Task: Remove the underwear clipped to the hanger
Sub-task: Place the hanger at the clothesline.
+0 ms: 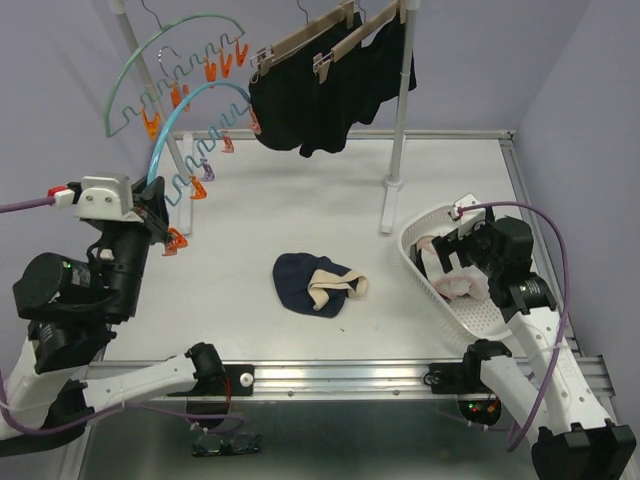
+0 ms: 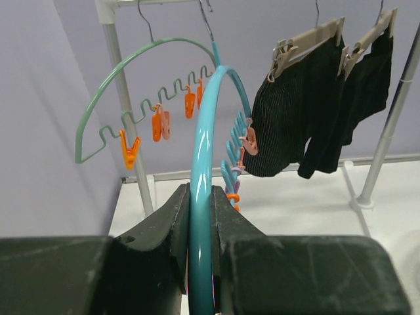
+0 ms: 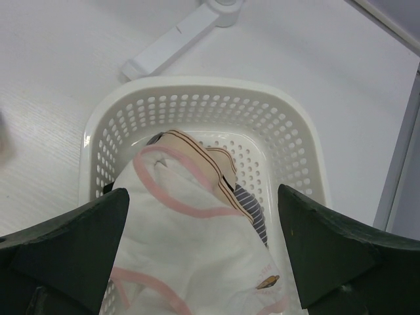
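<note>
The teal clip hanger's clips hang empty. My left gripper will next lift the teal clip hanger and carry it outward to the bar (image 2: 172, 2) beside the green clip hanger.
My left gripper (image 1: 160, 215) (image 2: 200, 197) is shut on the lower rim of a teal clip hanger (image 1: 215, 86) (image 2: 205, 138), whose orange and pink clips hang empty. Black underwear (image 1: 300, 100) (image 2: 289, 118) hangs clipped to wooden hangers on the rail, with a second black piece (image 1: 372, 70) (image 2: 357, 92) beside it. Navy underwear with a beige waistband (image 1: 312, 283) lies on the table. My right gripper (image 1: 458, 255) (image 3: 203, 197) is open over a white basket (image 1: 415, 262) (image 3: 197, 85) holding pale pink-white underwear (image 3: 197, 243) and a striped piece (image 3: 252, 210).
A green clip hanger (image 1: 180, 22) (image 2: 157, 44) with orange clips hangs behind the teal one. The rack's right pole (image 1: 400, 120) stands on a foot (image 1: 387, 222) close to the basket. The left pole (image 2: 128, 111) stands beside the hangers. Purple walls close in on both sides.
</note>
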Motion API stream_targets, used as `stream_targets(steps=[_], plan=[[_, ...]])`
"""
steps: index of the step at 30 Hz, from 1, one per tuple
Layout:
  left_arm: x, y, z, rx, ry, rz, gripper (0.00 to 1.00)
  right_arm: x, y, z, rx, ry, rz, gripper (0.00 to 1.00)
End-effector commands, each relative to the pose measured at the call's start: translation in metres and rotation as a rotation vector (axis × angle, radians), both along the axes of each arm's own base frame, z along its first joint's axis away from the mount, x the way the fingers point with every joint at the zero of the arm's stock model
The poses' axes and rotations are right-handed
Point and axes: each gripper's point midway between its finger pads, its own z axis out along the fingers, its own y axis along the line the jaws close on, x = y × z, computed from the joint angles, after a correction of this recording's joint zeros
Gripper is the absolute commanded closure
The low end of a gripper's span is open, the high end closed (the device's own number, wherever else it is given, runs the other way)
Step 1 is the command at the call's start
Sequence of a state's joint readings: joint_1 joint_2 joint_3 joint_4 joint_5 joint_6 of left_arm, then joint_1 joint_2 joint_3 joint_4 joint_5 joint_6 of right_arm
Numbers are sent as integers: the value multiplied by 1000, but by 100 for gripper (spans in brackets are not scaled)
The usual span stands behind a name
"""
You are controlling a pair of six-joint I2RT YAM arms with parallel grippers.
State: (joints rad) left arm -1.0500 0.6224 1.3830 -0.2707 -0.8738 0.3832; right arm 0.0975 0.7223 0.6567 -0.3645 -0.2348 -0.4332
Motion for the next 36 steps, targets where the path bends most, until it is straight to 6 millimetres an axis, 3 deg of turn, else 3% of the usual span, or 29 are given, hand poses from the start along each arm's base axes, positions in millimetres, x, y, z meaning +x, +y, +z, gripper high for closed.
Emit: stream_targets(steps=[1,7,12,13,14,16,17,25,36], plan=[[12,-2,27,-57,-76,106,100,6,2,8,19,-51,9,0],[20,-5,45,-21,-103,173,100,4,2,11,26,-61,5,0],[31,-10,46,57,-92,218,100,3,2,15,28,-74,4,0],[38,-19,46,99,-92,207,100,3,2,15,30,-74,4,0],[46,-7,47,114,-88,266,100,2,2,15,30,-74,5,0],[60,-12,54,118,-115,223,100,2,2,15,32,-76,4,0],[76,0,48,154,-86,278,100,1,3,16,33,-79,6,0],[122,-26,69,60,-190,83,100,0,4,16,35,-78,15,0],[164,-28,79,11,-267,-53,100,-1,4,17,30,-82,15,0]])
